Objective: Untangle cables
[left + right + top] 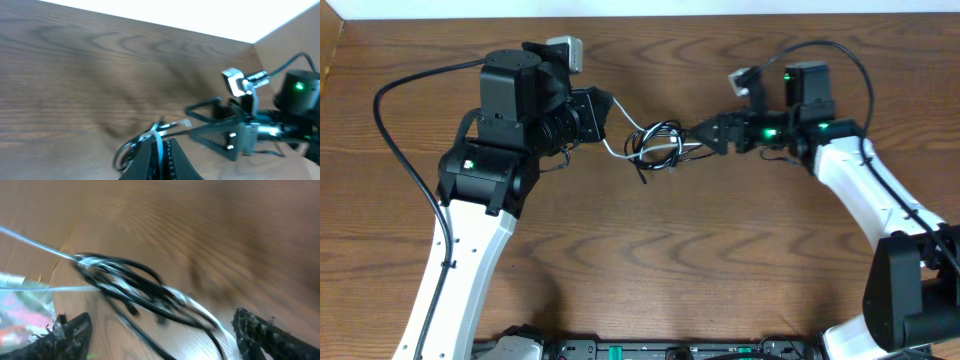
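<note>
The white cable still runs through the black loops, and the right gripper will next take hold of the tangle and draw it away until the white cable slips out of the left gripper.
A small tangle of thin black cables point(657, 145) with one white cable point(617, 152) hangs in the air above the wooden table between the arms. My left gripper point(608, 112) is shut on the white cable point(159, 145), which runs from its jaws point(161, 152) to the tangle point(135, 145). My right gripper point(705, 135) is open at the tangle's right side. In the right wrist view its fingers point(160, 330) stand wide apart with the black loops point(125, 287) and the white strand point(195, 305) just ahead of them, blurred.
The thick black arm cable point(405, 150) loops over the table at the left. The table's back edge point(650, 14) and left edge point(328, 60) are near. The right arm point(240, 132) shows in the left wrist view.
</note>
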Robot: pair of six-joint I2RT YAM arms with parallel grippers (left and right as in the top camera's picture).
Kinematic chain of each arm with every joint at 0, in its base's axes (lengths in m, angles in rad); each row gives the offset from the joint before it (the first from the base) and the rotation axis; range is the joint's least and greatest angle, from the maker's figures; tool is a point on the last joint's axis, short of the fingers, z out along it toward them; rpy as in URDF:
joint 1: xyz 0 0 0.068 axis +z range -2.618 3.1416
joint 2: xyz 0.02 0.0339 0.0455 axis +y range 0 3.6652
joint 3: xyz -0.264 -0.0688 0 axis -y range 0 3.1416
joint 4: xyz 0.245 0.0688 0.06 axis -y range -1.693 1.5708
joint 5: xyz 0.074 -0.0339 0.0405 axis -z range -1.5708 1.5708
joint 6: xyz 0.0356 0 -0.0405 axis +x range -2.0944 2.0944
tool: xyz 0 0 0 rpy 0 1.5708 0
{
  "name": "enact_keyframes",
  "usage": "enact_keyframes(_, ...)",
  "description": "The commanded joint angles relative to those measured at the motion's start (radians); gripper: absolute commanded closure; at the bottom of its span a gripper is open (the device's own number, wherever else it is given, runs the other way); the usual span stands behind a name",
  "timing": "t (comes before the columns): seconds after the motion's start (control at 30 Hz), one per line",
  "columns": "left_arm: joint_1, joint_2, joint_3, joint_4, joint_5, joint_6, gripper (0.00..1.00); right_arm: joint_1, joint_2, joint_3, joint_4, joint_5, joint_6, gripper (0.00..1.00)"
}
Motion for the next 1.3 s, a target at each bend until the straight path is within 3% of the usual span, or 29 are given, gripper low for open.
enact_keyframes(0.0, 0.002, 0.005, 0.015, 0.010, 0.120, 0.005, 0.93, 0.070, 0.013, 0.008, 0.076, -0.046, -0.037, 0.11)
enact_keyframes(0.63, 0.003, 0.005, 0.015, 0.109, 0.385, -0.093, 0.92, 0.236, 0.060, 0.008, 0.243, -0.022, -0.064, 0.14)
enact_keyframes(0.7, 0.006, 0.005, 0.015, 0.116, 0.389, -0.101, 0.93, 0.236, 0.064, 0.008, 0.232, -0.015, -0.063, 0.28)
enact_keyframes(0.77, 0.016, 0.004, 0.015, 0.115, 0.389, -0.103, 0.93, 0.231, 0.065, 0.008, 0.201, 0.012, -0.063, 0.69)
enact_keyframes(0.8, 0.021, 0.003, 0.015, 0.114, 0.389, -0.103, 0.92, 0.226, 0.065, 0.008, 0.182, 0.027, -0.062, 0.80)
enact_keyframes(0.83, 0.027, 0.003, 0.015, 0.111, 0.389, -0.102, 0.93, 0.217, 0.065, 0.008, 0.161, 0.038, -0.057, 0.97)
enact_keyframes(1.07, 0.096, 0.005, 0.015, 0.014, 0.302, -0.034, 0.93, 0.110, 0.065, 0.008, 0.032, 0.077, 0.067, 0.99)
enact_keyframes(1.27, 0.163, 0.005, 0.015, -0.109, 0.119, 0.023, 0.93, 0.045, 0.065, 0.008, -0.196, 0.360, 0.209, 0.99)
